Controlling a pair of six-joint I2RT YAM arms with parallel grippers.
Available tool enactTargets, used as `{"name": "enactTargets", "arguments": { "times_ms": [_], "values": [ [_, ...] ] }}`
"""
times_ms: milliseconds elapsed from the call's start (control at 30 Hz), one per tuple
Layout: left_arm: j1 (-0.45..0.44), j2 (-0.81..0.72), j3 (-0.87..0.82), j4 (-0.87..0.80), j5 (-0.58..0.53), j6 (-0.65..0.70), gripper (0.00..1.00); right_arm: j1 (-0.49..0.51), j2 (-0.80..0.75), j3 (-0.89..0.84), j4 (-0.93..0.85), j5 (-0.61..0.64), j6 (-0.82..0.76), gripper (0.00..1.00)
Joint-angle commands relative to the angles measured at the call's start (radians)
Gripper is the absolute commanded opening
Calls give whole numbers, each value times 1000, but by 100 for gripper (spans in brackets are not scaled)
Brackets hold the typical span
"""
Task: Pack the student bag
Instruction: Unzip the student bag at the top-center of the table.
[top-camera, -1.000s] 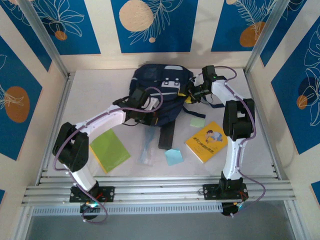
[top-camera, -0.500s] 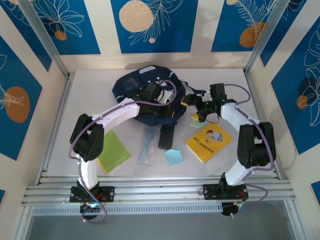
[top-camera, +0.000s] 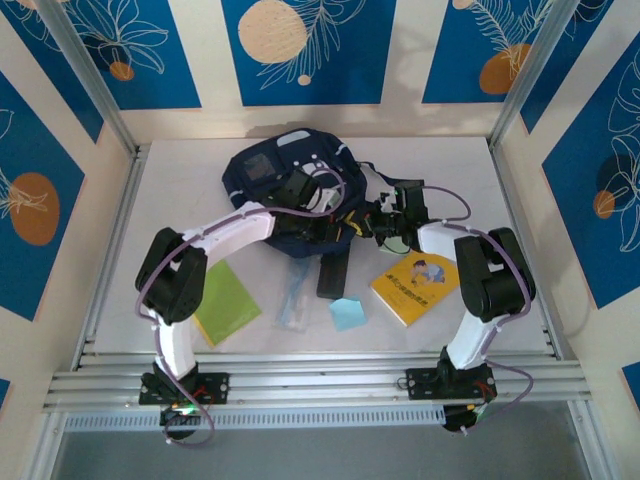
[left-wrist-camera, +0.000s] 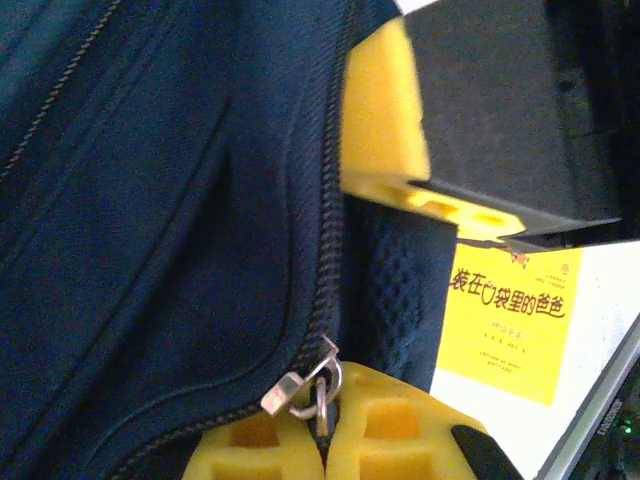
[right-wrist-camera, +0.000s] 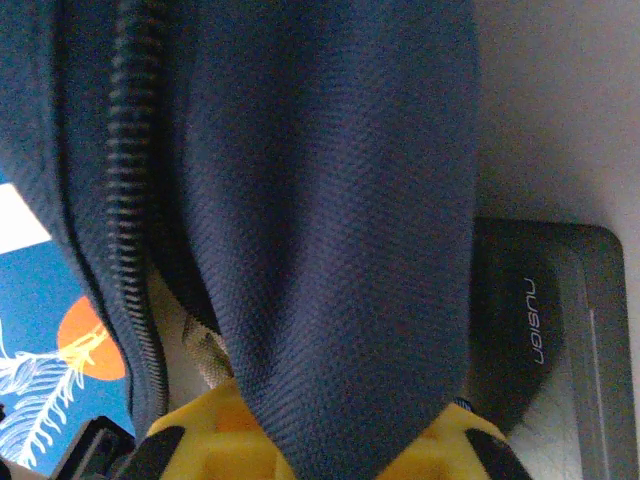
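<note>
I will next use my left gripper to draw the pull (left-wrist-camera: 318, 383) along the bag's near edge, away from my right gripper, then outward, and let it go.
The student bag (top-camera: 275, 172), dark navy with a grey front patch, lies at the back middle of the table. My left gripper (top-camera: 336, 228) is at the bag's near right edge. In the left wrist view its yellow fingers (left-wrist-camera: 400, 425) are shut on the metal zipper pull (left-wrist-camera: 318, 383) partway along the zipper (left-wrist-camera: 330, 240). My right gripper (top-camera: 379, 225) sits just right of it. It is shut on a fold of the bag's navy fabric (right-wrist-camera: 330, 220), which rises from between its yellow fingertips (right-wrist-camera: 205, 445).
A yellow book (top-camera: 420, 283) lies near right. A black case (top-camera: 333, 270) lies below the bag, with a light blue note (top-camera: 347, 313) and a clear pouch (top-camera: 293, 297) beside it. A green notebook (top-camera: 224, 302) is at near left. Metal frame rails edge the table.
The bag has turned and slid left. My right gripper came toward the front from the bag's right side, opened wide, then shut on the fabric beside the left gripper.
</note>
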Motion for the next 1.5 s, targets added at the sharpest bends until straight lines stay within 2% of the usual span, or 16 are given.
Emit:
{"name": "enactTargets", "arguments": {
  "times_ms": [0, 200, 400, 533, 633, 767, 900, 1200, 1267, 1367, 1467],
  "values": [
    [37, -116, -46, -102, -25, 45, 0, -30, -49, 6, -8, 106, -51, 0],
    [92, -202, -164, -241, -96, 86, 0, -35, -95, 27, -124, 157, -168, 0],
    [192, -231, -228, -309, -103, 119, 0, -43, -107, 92, -261, 176, -307, 0],
    [219, -238, -221, -362, -54, 148, 0, -56, -125, 131, -363, 267, -405, 0],
    [219, -225, -217, -390, 11, 160, 0, -93, -126, 122, -327, 222, -407, 0],
    [241, -200, -228, -382, -98, 189, 0, -121, -117, 139, -322, 111, -469, 0],
    [311, -130, -194, -377, -251, 270, 0, -130, -108, 186, -440, 79, -596, 0],
    [365, -18, -85, -176, -693, 500, 0, -166, -109, 207, -491, -11, -679, 0],
    [392, 15, -58, -127, -785, 501, 0, -164, -106, 213, -491, -36, -688, 0],
    [418, 61, -7, -115, -856, 446, 0, -152, -100, 222, -483, -64, -687, 0],
    [424, 74, 7, -105, -841, 393, 0, -124, -95, 224, -463, -88, -680, 0]
  ]
}}
